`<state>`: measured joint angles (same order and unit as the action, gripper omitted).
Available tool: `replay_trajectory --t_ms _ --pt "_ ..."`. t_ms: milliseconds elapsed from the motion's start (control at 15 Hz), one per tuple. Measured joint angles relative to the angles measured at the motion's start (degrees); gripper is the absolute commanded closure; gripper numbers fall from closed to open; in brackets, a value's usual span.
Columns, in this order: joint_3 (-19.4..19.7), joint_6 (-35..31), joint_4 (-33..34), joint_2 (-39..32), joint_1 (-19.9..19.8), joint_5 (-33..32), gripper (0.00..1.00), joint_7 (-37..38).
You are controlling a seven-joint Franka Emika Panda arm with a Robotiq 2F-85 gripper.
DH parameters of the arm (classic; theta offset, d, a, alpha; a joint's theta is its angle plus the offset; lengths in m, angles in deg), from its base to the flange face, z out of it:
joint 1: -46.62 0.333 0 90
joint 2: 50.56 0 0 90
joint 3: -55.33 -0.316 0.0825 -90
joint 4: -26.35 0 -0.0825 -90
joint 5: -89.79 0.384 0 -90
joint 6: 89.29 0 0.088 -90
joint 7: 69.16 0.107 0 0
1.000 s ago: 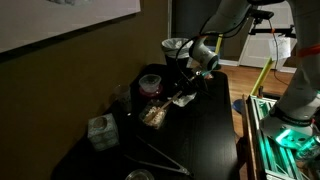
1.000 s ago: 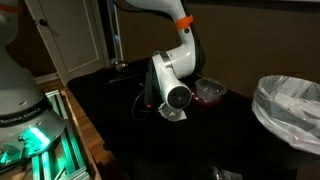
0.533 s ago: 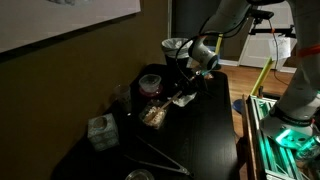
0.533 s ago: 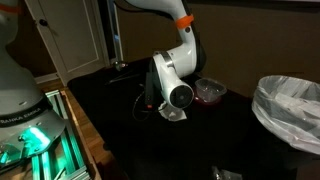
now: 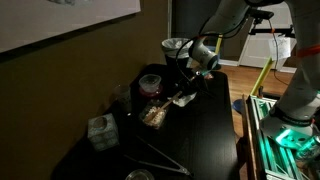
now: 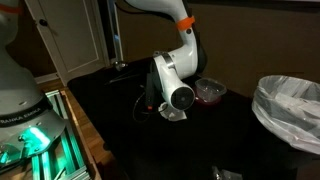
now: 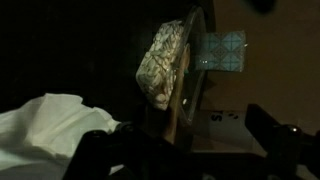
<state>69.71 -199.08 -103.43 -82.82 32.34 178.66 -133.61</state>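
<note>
The gripper stays nearly in place next, and its spread fingers close on the upper end of the thin wooden stick (image 7: 171,131), which reaches toward their gap.
My gripper (image 5: 186,90) hangs low over the black table (image 5: 215,130), jaws spread wide with nothing between them. In an exterior view the gripper (image 6: 173,106) sits just above a small white piece (image 6: 174,116) on the tabletop. In the wrist view the gripper (image 7: 185,150) shows only as dark fingers (image 7: 272,140) at the bottom. Ahead of it lies a clear container with loose white seeds (image 7: 163,62); the same container (image 5: 153,115) appears in an exterior view. A white cloth (image 7: 48,118) lies to the left.
A clear, empty bowl on a red lid (image 5: 151,83) (image 6: 209,91) stands close by the gripper. A teal tissue box (image 5: 100,132) (image 7: 220,50) sits beyond the container. A bag-lined bin (image 6: 290,108), a white cup (image 5: 174,46) and metal tongs (image 5: 160,158) are around the table.
</note>
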Motion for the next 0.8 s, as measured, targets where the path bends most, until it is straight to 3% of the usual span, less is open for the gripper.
replay_trajectory --t_ms 267,333,400,800 --pt "-0.03 0.05 0.83 -0.21 -0.15 0.00 0.00 0.78" --pt "-0.03 0.06 1.00 -0.24 -0.19 0.00 0.06 1.10" --pt "-0.03 0.06 1.11 -0.26 -0.22 0.00 0.25 1.34" --pt "-0.01 0.06 1.31 -0.42 -0.33 0.00 0.72 1.88"
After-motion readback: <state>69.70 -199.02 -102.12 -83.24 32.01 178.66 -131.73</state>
